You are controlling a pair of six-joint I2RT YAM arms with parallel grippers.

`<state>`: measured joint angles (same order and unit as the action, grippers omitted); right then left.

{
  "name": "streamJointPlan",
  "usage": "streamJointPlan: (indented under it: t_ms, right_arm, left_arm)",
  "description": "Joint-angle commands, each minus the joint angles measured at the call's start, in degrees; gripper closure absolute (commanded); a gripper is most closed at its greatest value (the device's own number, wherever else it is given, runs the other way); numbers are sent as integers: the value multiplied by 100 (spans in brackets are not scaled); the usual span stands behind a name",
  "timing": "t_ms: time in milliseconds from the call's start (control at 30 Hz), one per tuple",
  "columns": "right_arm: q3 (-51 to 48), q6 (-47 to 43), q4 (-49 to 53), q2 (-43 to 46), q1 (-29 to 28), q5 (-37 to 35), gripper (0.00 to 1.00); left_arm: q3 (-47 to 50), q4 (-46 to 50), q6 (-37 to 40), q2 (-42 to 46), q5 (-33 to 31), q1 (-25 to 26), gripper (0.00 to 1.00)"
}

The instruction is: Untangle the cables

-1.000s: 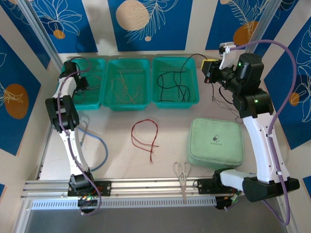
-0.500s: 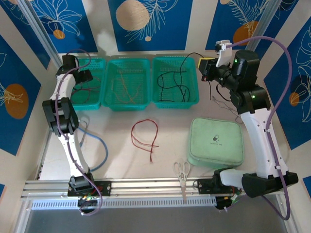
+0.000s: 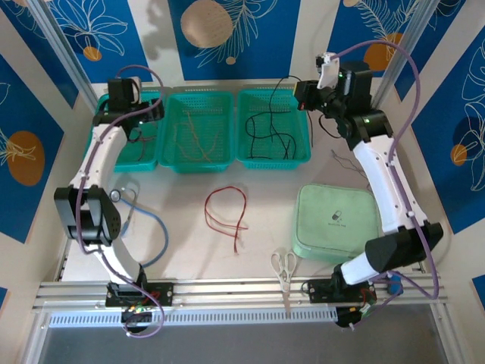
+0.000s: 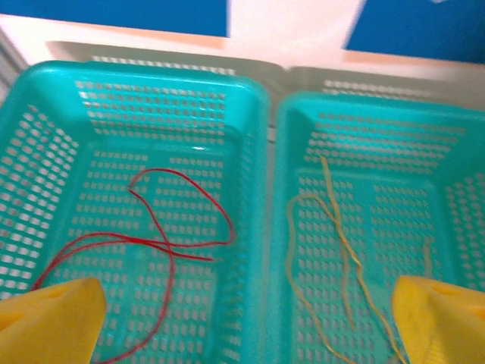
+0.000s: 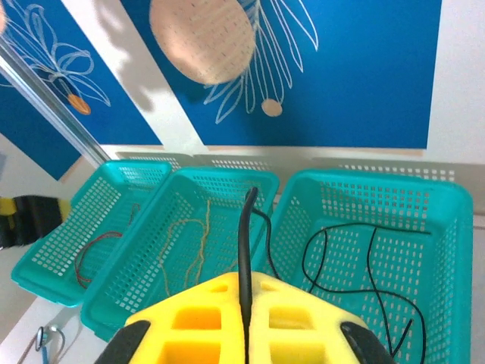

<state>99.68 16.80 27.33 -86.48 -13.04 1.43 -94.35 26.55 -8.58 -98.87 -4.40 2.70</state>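
I will next lower my right gripper inside the basket with more black cable (image 3: 267,123), below it and toward the middle basket (image 3: 198,165), to let go of the piece of black cable.
My left gripper (image 3: 142,115) hangs open over the wall between the left basket (image 3: 110,155) and the middle basket (image 3: 198,165), with nothing between its yellow fingers (image 4: 53,322). A red cable (image 4: 163,243) lies in the left basket and yellow-tan cables (image 4: 341,250) lie in the middle one. My right gripper (image 3: 305,95) is shut on a black cable (image 5: 244,227) that trails down toward the right basket (image 3: 274,161), where more black cable (image 3: 271,136) lies. Another red cable (image 3: 225,212) lies looped on the table.
A green zipped case (image 3: 336,222) sits front right, with scissors (image 3: 284,265) at the near edge beside it. A blue-tubed stethoscope (image 3: 155,227) lies by the left arm. A few thin wires (image 3: 352,163) lie behind the case.
My left gripper has opened and lifted up and back from the left basket, leaving the red cable in it. My right gripper has moved left toward the right basket with the black cable.
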Motion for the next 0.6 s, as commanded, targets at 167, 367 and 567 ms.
streamJointPlan:
  t_ms: [167, 367, 567]
  right_arm:
    - [321, 424, -89, -1041, -189, -751, 100]
    - [439, 318, 4, -2247, -169, -669, 100]
    - [1178, 581, 301, -3491, -109, -275, 100]
  left_arm:
    - [933, 127, -250, 1061, 253, 962, 4]
    - [1487, 242, -586, 1666, 279, 1573, 4]
    - [2083, 278, -1129, 2218, 290, 2028, 5]
